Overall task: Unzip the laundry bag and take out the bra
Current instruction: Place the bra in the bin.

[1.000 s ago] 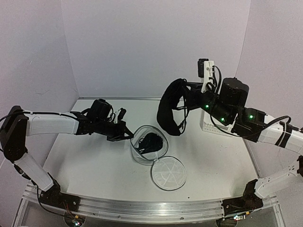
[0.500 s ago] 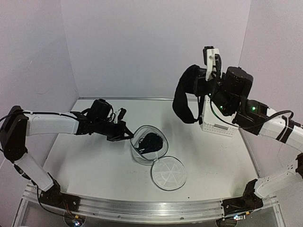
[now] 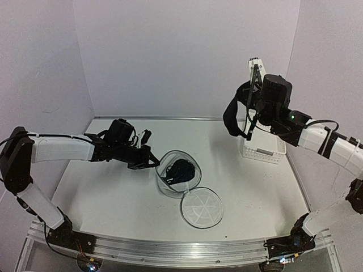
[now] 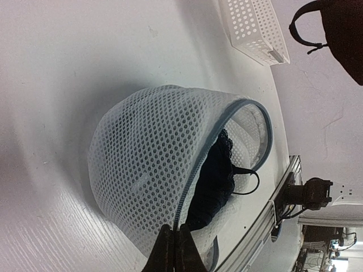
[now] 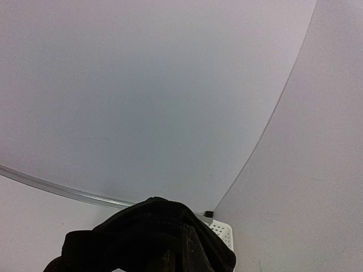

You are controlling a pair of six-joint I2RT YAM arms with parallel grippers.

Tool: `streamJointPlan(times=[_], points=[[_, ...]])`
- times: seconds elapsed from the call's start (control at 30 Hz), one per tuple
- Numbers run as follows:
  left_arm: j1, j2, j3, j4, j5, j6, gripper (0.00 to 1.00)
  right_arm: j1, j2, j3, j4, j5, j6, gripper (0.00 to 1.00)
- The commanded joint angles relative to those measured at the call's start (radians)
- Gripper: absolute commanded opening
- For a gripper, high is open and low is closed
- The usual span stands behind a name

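The white basket (image 3: pixel 261 139) (image 5: pixel 223 232) stands below my right gripper, so I should move the gripper down toward the right in the top view and release the bra in the basket.
The laundry bag (image 3: pixel 178 180) stands open at the table's middle, its round lid (image 3: pixel 201 208) lying flat in front. A dark lacy garment with a thin strap (image 3: pixel 182 170) lies inside it, also in the left wrist view (image 4: pixel 218 175). My left gripper (image 3: pixel 150 162) is shut on the bag's zipper rim (image 4: pixel 187 209), with its fingertips (image 4: pixel 165 252) pinched together. My right gripper (image 3: pixel 245 101) is shut on the black bra (image 3: pixel 231 116) and holds it high in the air beside the white basket. In the right wrist view the bra's fabric (image 5: pixel 147 238) covers the fingers.
A white slotted basket (image 3: pixel 262 148) stands at the back right, below the hanging bra; it also shows in the left wrist view (image 4: pixel 252 28) and its corner in the right wrist view (image 5: pixel 222 231). Walls close in the back and sides.
My right arm has swung right and risen with the black bra, from above the table's middle to beside the basket. The left arm and the bag have not moved.
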Motion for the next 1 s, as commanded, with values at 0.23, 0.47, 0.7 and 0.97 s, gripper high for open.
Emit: streamJointPlan(times=[0.23, 0.47, 0.7, 0.97], points=[[-0.004, -0.045, 0.016, -0.014, -0.011, 0.02, 0.0, -0.234, 0.097, 0.105, -0.014, 0.023, -0.009, 0.0], [-0.003, -0.032, 0.036, -0.02, -0.004, 0.026, 0.0, -0.325, 0.202, 0.159, -0.071, 0.026, -0.018, 0.0], [-0.003, -0.043, 0.041, -0.039, -0.014, 0.033, 0.0, -0.418, 0.33, 0.228, -0.148, -0.002, -0.002, 0.0], [-0.003, -0.046, 0.044, -0.051, -0.017, 0.034, 0.0, -0.494, 0.426, 0.267, -0.294, -0.075, 0.084, 0.0]])
